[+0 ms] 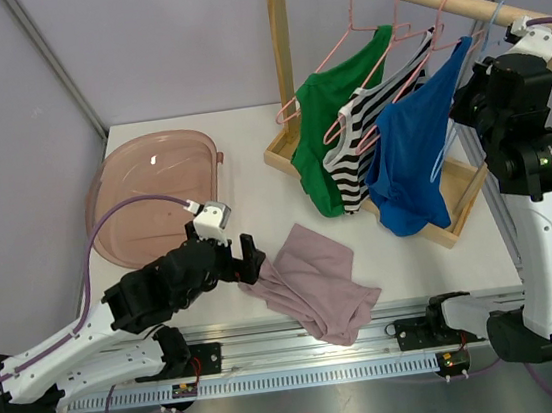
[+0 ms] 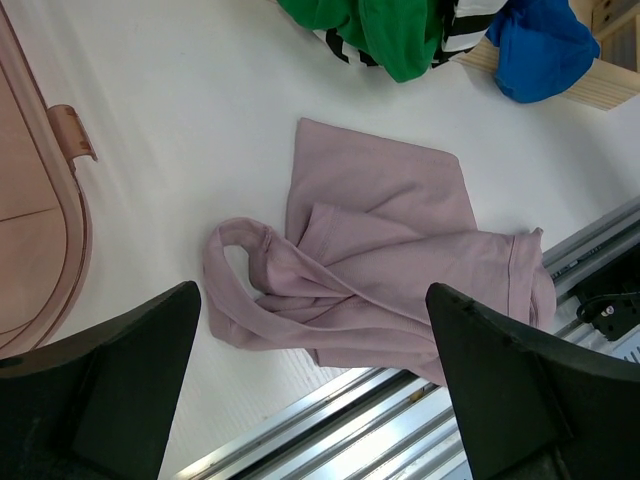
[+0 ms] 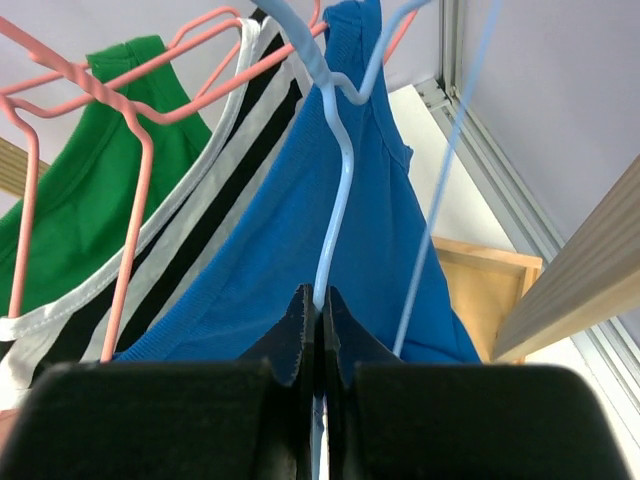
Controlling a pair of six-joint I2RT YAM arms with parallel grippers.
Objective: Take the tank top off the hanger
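I will next lower my left gripper sideways onto the middle folds of the mauve garment. They lie bunched for pinching below my left gripper and to its right in the top view.
A blue tank top (image 1: 411, 155) hangs on a pink hanger beside an empty thin light-blue hanger (image 1: 488, 24) at the right end of the wooden rail. In the right wrist view the hanger wire (image 3: 340, 190) runs down in front of the blue tank top (image 3: 270, 250), and my right gripper (image 3: 321, 300) is shut on that wire. From above, the right gripper (image 1: 470, 82) sits just right of the top's shoulder. My left gripper (image 1: 252, 260) stands open low over the table, beside a crumpled mauve garment (image 1: 316, 282). The left gripper (image 2: 312, 295) has nothing between its fingers, with the mauve garment (image 2: 380, 230) lying below.
A green top (image 1: 332, 129) and a black-and-white striped top (image 1: 359, 146) hang on pink hangers left of the blue one. The wooden rack (image 1: 284, 64) stands at the back right. A pink translucent tray (image 1: 153, 191) lies at the back left. A metal rail (image 1: 304, 349) runs along the near edge.
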